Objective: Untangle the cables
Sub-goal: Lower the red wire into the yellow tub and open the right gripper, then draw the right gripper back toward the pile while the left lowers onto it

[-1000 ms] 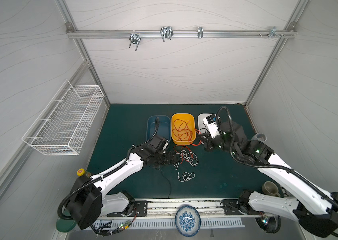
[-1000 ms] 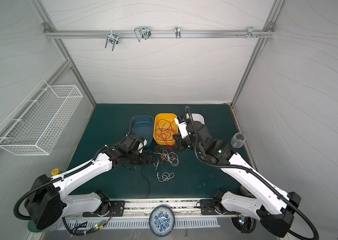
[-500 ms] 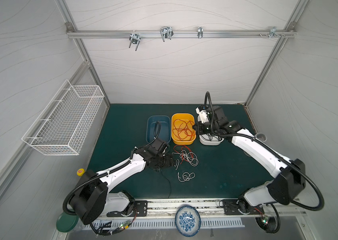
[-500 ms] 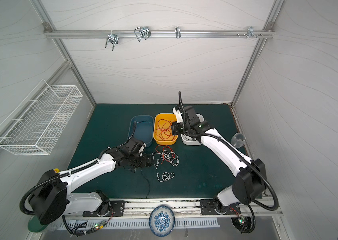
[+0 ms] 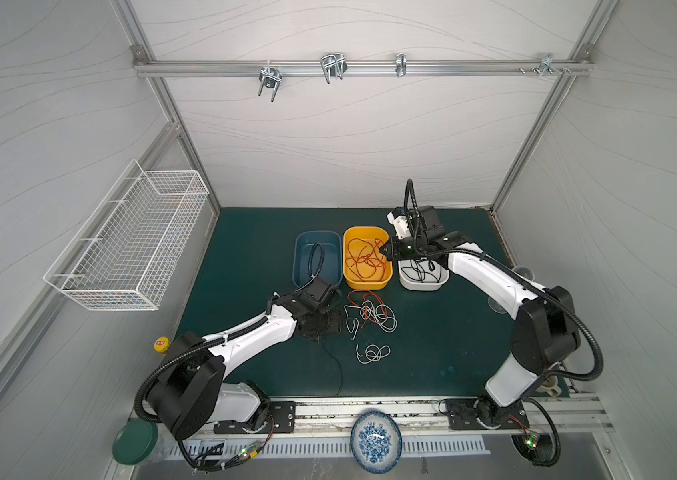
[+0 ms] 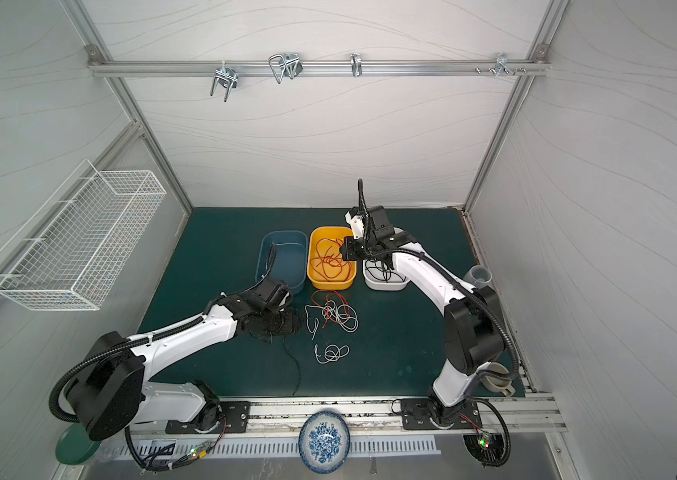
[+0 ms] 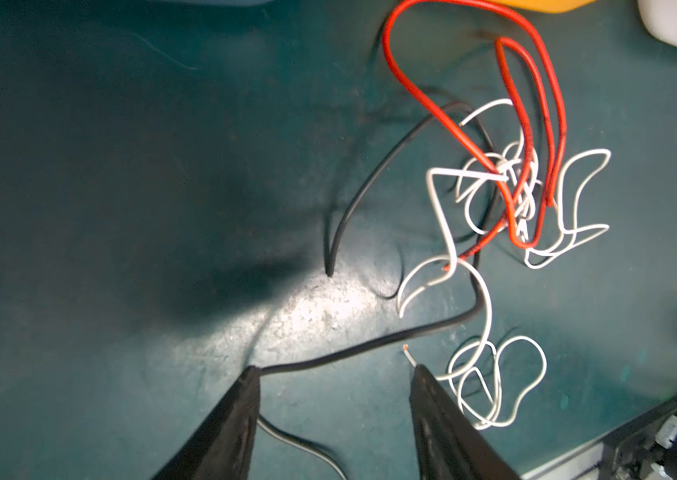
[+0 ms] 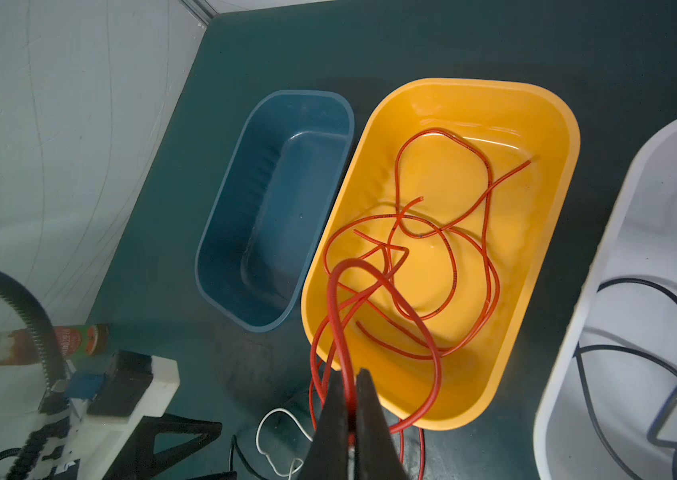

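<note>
The red cable goes down in my right gripper over the bin's side by the white bin next for release. Other red cables already lie in the yellow bin.
A tangle of red, white and black cables (image 5: 370, 313) (image 6: 332, 313) (image 7: 511, 187) lies mid-mat, with a small white coil (image 5: 372, 353) nearer the front. My left gripper (image 5: 320, 328) (image 7: 334, 370) hovers low just left of the tangle, open. A black cable (image 7: 370, 349) runs from the tangle to the tip of one of its fingers and on beneath it. My right gripper (image 5: 384, 251) (image 8: 352, 372) is over the right edge of the yellow bin (image 5: 366, 284), shut on a red cable (image 8: 332, 299) that loops above the bin. More red cables (image 8: 453, 266) lie inside it.
A blue bin (image 5: 316, 237) stands left of the yellow one, a white bin (image 5: 424, 286) holding black cables to its right. A wire basket (image 5: 133, 245) hangs on the left wall. A patterned plate (image 5: 376, 440) and green lid (image 5: 135, 442) sit at the front.
My right arm has drawn back from the near side of the bins and swung left over the yellow bin, still shut on the red cable. The left gripper stays by the tangle.
</note>
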